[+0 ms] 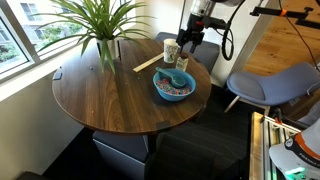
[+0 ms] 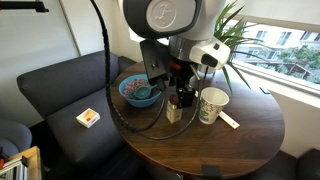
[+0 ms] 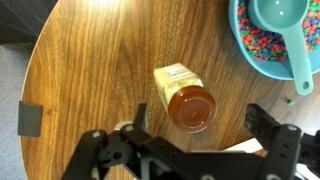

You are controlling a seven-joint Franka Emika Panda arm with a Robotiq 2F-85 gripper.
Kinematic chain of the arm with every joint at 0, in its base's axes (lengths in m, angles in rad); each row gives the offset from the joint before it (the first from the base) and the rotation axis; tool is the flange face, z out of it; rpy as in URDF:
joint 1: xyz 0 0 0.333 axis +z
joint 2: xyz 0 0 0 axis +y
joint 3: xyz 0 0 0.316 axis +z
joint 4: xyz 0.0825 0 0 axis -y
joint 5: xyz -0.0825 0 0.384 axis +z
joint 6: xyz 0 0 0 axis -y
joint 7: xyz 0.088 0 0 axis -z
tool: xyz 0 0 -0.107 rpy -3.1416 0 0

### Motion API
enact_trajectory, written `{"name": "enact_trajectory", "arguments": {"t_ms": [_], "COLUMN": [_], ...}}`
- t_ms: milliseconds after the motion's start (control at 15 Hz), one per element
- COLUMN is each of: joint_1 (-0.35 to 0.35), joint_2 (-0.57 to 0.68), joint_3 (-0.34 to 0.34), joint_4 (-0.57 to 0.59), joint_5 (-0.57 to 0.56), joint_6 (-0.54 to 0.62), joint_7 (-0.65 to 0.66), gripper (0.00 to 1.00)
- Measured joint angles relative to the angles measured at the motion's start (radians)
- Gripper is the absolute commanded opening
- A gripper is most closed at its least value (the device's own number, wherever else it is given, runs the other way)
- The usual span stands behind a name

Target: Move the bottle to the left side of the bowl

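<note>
My open fingers will go down around the amber-brown cap next, then close, as the small bottle stands just below my gripper.
A small bottle [image 3: 185, 95] with an amber-brown cap, a white label and pale yellow contents stands on the round wooden table; it shows in both exterior views [image 1: 183, 63] [image 2: 175, 110]. The blue bowl [image 3: 244, 45] holds coloured pieces and a light teal scoop [image 3: 282, 18], and sits close beside the bottle [image 1: 173, 87] [image 2: 135, 92]. My gripper [image 3: 200, 128] is open, just above the bottle, one finger on each side and not touching it [image 1: 190, 46] [image 2: 178, 88]. A cream-white cup [image 1: 170, 51] [image 2: 213, 104] stands next to the bottle on the side away from the bowl.
A flat wooden stick [image 1: 148, 63] [image 2: 229, 120] lies by the cup. A potted plant [image 1: 105, 30] stands at the table's window side. A dark sofa [image 2: 60, 90] with a small box [image 2: 88, 117] is beside the table, and a grey chair [image 1: 262, 85] stands nearby.
</note>
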Motion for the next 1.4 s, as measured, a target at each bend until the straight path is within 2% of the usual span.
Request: {"name": "enact_trajectory", "arguments": {"t_ms": [467, 600, 667, 800, 867, 933, 1000, 1200, 1333, 1400], "joint_1": [0.022, 0.022, 0.022, 0.023, 0.023, 0.023, 0.023, 0.028, 0.032, 0.034], "joint_2": [0.08, 0.093, 0.098, 0.106, 0.109, 0.113, 0.115, 0.12, 0.123, 0.125], "joint_3": [0.01, 0.01, 0.01, 0.01, 0.01, 0.01, 0.01, 0.01, 0.01, 0.011], "joint_4": [0.066, 0.076, 0.078, 0.084, 0.088, 0.092, 0.097, 0.101, 0.101, 0.102], "joint_5": [-0.106, -0.126, -0.134, -0.151, -0.159, -0.164, -0.167, -0.17, -0.17, -0.17], "joint_6": [-0.105, -0.118, -0.118, -0.115, -0.112, -0.11, -0.108, -0.098, -0.089, -0.086], "joint_7": [0.029, 0.029, 0.029, 0.029, 0.029, 0.029, 0.029, 0.029, 0.029, 0.029], "gripper": [1.0, 0.93, 0.94, 0.89, 0.82, 0.64, 0.64, 0.39, 0.26, 0.24]}}
